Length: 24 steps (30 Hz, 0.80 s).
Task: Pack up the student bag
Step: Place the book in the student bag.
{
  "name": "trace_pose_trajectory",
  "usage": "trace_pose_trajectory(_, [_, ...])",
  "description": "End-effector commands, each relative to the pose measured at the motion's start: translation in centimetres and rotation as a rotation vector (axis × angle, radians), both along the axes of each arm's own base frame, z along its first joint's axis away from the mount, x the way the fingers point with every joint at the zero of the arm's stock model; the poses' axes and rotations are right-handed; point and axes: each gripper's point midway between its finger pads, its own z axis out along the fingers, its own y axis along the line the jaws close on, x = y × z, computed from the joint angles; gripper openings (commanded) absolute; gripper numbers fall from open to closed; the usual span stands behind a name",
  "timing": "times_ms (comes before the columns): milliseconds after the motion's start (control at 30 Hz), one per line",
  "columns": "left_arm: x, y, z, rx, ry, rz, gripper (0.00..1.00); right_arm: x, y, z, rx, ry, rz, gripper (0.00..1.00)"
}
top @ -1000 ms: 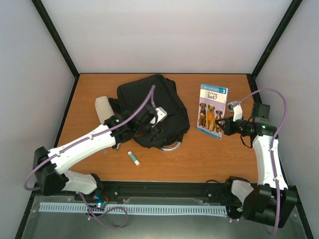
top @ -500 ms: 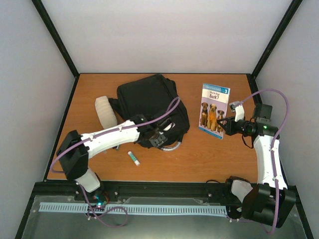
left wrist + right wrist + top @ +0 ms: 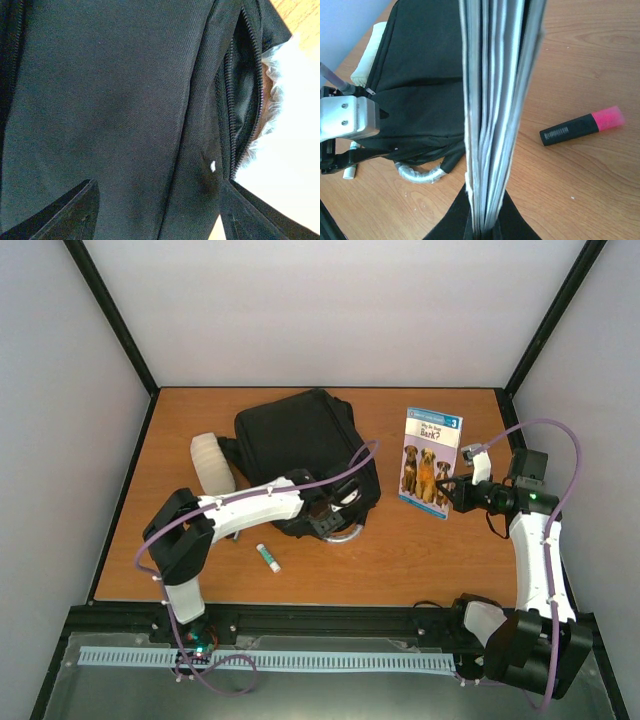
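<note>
The left gripper dips onto the bag's fabric edge beside the zip next and closes, because the zip's parted rows leave that edge free between its fingers.
The student bag, a big black backpack, lies at the back middle of the table, its grey loop handle toward me. My left gripper is at the bag's near right corner. In the left wrist view it stands open, fingers wide apart over black fabric beside a zip. My right gripper is shut on the right edge of a children's book with dogs on the cover, held up to the right of the bag. Seen edge-on, the book rises from that gripper.
A glue stick lies on the wood near the bag's front left. A white roll rests against the bag's left side. A black highlighter with a pink cap lies beneath the book, hidden from above. Black frame posts and pale walls enclose the table.
My left arm has folded in and its gripper has come down towards the bag's near right corner by the handle. The right arm and book have barely shifted.
</note>
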Motion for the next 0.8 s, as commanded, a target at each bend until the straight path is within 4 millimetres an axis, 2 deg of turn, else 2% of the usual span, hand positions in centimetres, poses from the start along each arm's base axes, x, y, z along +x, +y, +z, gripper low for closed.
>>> trace_pose_trajectory(0, [0.5, -1.1, 0.2, -0.002, -0.017, -0.018, 0.68, -0.1, 0.2, 1.1, 0.001, -0.063, 0.021, 0.03])
trace_pose_trajectory(200, [0.0, -1.3, -1.0, 0.005, 0.021, -0.046, 0.6, -0.1, 0.3, 1.2, 0.005, -0.066, 0.025, 0.03])
trace_pose_trajectory(433, [1.5, -0.2, -1.3, 0.087, -0.049, 0.013, 0.45, -0.2, 0.3, 1.3, 0.006, -0.066, 0.025, 0.03])
trace_pose_trajectory(567, [2.3, 0.0, -0.3, 0.087, -0.101, 0.041, 0.28, -0.2, 0.3, 1.2, 0.007, -0.067, 0.024, 0.03])
trace_pose_trajectory(700, [2.9, -0.6, 1.9, 0.035, -0.144, 0.049, 0.02, 0.2, 0.0, 1.4, 0.01, -0.064, -0.004, 0.03])
trace_pose_trajectory(767, [3.3, -0.9, 3.4, 0.012, -0.174, 0.052, 0.01, 0.7, -0.3, 1.9, 0.015, -0.068, -0.035, 0.03])
